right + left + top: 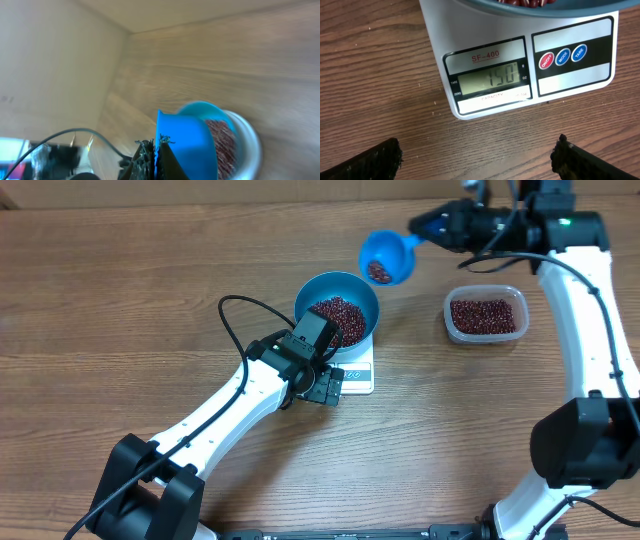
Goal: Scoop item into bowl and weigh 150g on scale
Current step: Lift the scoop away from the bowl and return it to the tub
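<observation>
The robot's right gripper needs to swing away from the bowl next, go down onto the clear tub's beans and release the scoop there, since the display (490, 80) shows the asked weight.
The blue bowl (318, 288) stands on the white scale (361, 378) and holds a heap of red-brown beans (338, 312). In the left wrist view the scale's display (490, 80) reads 150, with the bowl's underside (560, 5) at the top edge. My left gripper (325, 388) (477, 160) hovers open just in front of the scale, nothing between its fingers (375, 160). My right gripper (432, 225) (156, 145) is shut on the handle of a small blue scoop (388, 257) (185, 145). The scoop hangs in the air to the bowl's upper right with a few beans (379, 272) in it.
A clear plastic tub (486, 315) with more beans sits to the right of the scale, below the right arm. A black cable (235, 310) loops over the table left of the bowl. Bare wooden table lies all around.
</observation>
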You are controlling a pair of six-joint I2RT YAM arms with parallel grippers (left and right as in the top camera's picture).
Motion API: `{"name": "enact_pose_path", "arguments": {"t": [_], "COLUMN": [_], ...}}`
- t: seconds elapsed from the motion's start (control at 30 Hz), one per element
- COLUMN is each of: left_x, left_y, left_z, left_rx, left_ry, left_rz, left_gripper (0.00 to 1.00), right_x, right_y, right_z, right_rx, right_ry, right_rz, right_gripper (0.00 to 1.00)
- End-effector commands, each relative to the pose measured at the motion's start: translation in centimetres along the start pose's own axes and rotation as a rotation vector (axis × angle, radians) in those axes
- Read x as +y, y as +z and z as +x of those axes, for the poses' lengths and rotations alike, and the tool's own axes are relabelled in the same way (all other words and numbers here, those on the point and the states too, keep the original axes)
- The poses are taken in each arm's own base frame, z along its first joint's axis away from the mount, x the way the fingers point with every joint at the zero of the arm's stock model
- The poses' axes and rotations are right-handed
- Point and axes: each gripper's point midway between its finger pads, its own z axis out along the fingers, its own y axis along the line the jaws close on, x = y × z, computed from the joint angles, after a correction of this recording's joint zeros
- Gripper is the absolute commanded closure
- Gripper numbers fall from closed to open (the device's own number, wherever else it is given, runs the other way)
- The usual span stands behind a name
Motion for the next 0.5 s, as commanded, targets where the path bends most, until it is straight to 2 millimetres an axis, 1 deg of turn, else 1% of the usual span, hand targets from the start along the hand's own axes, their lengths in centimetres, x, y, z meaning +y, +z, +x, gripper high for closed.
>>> {"name": "enact_pose_path", "arguments": {"t": [0.0,0.13,0.2,0.27,0.47], "left_x": [0.0,0.0,0.0,0.0,0.0], "left_y": [-0.2,-0.2,-0.2,-0.2,-0.2], "left_z": [-0.7,-0.7,-0.7,-0.7,-0.7], "left_rx": [-0.019,-0.019,-0.019,-0.018,-0.018], "left_ry": [0.023,0.023,0.023,0.023,0.023], "left_rz": [-0.01,-0.01,-0.01,-0.011,-0.011], "left_gripper": [0.0,0.0,0.0,0.01,0.0], "right_x": [-2.5,-6.7,-8.8,-11.2,-13.5], "right_y": [-3.0,-4.8,-5.8,-7.3,-9.4], "right_z": [-1.0,0.2,0.9,1.7,2.6], "right_rx": [-0.059,-0.051,-0.043,-0.032,-0.023], "right_ry": [0.057,0.148,0.178,0.202,0.215], "right_rz": [0.143,0.348,0.476,0.643,0.828], "right_gripper": [0.96,0.96,0.96,0.96,0.96]}}
